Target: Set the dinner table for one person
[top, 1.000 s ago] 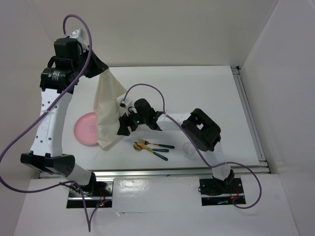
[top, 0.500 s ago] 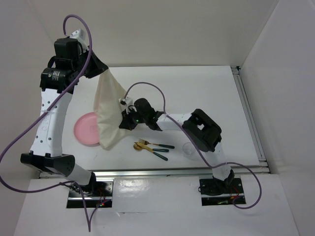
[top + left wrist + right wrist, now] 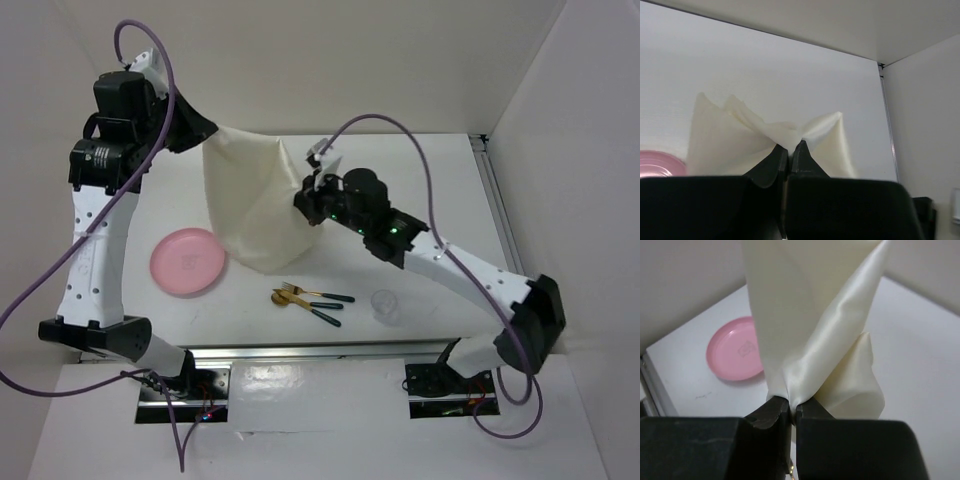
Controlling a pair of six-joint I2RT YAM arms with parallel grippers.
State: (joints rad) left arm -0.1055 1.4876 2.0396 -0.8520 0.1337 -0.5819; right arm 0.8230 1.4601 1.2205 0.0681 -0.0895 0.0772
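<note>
The cloth hangs slack, so my right gripper will next move outward and slightly down, to the right in the top view, to spread it, and let go above the far part of the tabletop.
A cream cloth (image 3: 255, 205) hangs slack above the white dinner table (image 3: 440, 180), held between both grippers. My left gripper (image 3: 205, 135) is shut on the cloth's upper left corner; the left wrist view shows its jaws (image 3: 789, 150) pinching a fold of the cloth (image 3: 740, 140). My right gripper (image 3: 308, 195) is shut on the cloth's right corner, and in the right wrist view the cloth (image 3: 810, 330) rises out of the closed jaws (image 3: 792, 405). The cloth's lower edge hangs close to the table; whether it touches I cannot tell.
A pink plate (image 3: 188, 262) lies on the table left of the cloth, also seen in the right wrist view (image 3: 735, 347). Gold cutlery with dark handles (image 3: 310, 298) lies near the front edge, with a clear cup (image 3: 385, 303) to its right. A metal rail (image 3: 505, 230) runs along the right edge.
My right gripper shut on the cloth's low corner, then rose and swung right, lifting that corner of the hanging cloth. The left arm shifted slightly, still holding its corner.
</note>
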